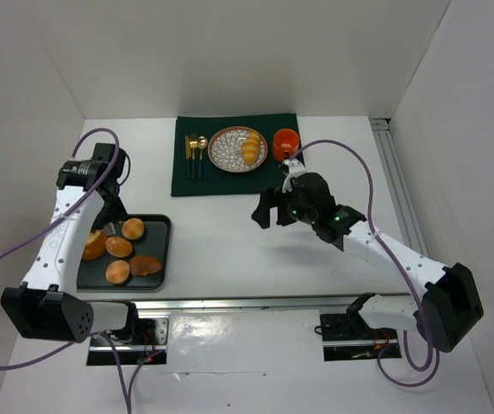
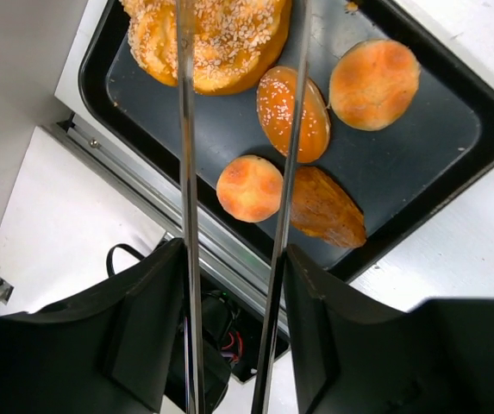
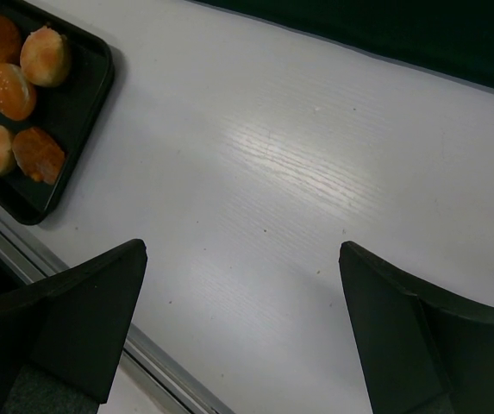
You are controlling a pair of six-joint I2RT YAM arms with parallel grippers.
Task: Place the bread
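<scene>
My left gripper should move down and close the tongs [image 2: 186, 172] on the loaf's side by the sesame bun, which is below it, between the tongs' parted arms.
Several pieces of bread lie on a black tray [image 2: 479, 129]: a big sesame loaf [image 2: 221, 43], a sesame bun [image 2: 303, 129], two plain round buns [image 2: 374, 84] [image 2: 247, 188] and a flat brown oval piece [image 2: 328, 209]. A ridged roll [image 1: 251, 147] rests on the patterned plate [image 1: 226, 157]. My left gripper [image 2: 234, 252] hovers over the tray [image 1: 156, 226], part open and holding thin metal tongs [image 2: 186, 172]. The tongs' two arms stand apart and run over the loaf and the sesame bun; their tips are out of frame. My right gripper [image 1: 270, 210] hangs open and empty over bare table [image 3: 242, 250].
The plate sits on a dark green placemat [image 1: 186, 177] at the back, with cutlery [image 1: 195, 148] to its left and an orange cup [image 1: 285, 142] to its right. An aluminium rail [image 1: 255, 302] runs along the table's near edge, just below the tray.
</scene>
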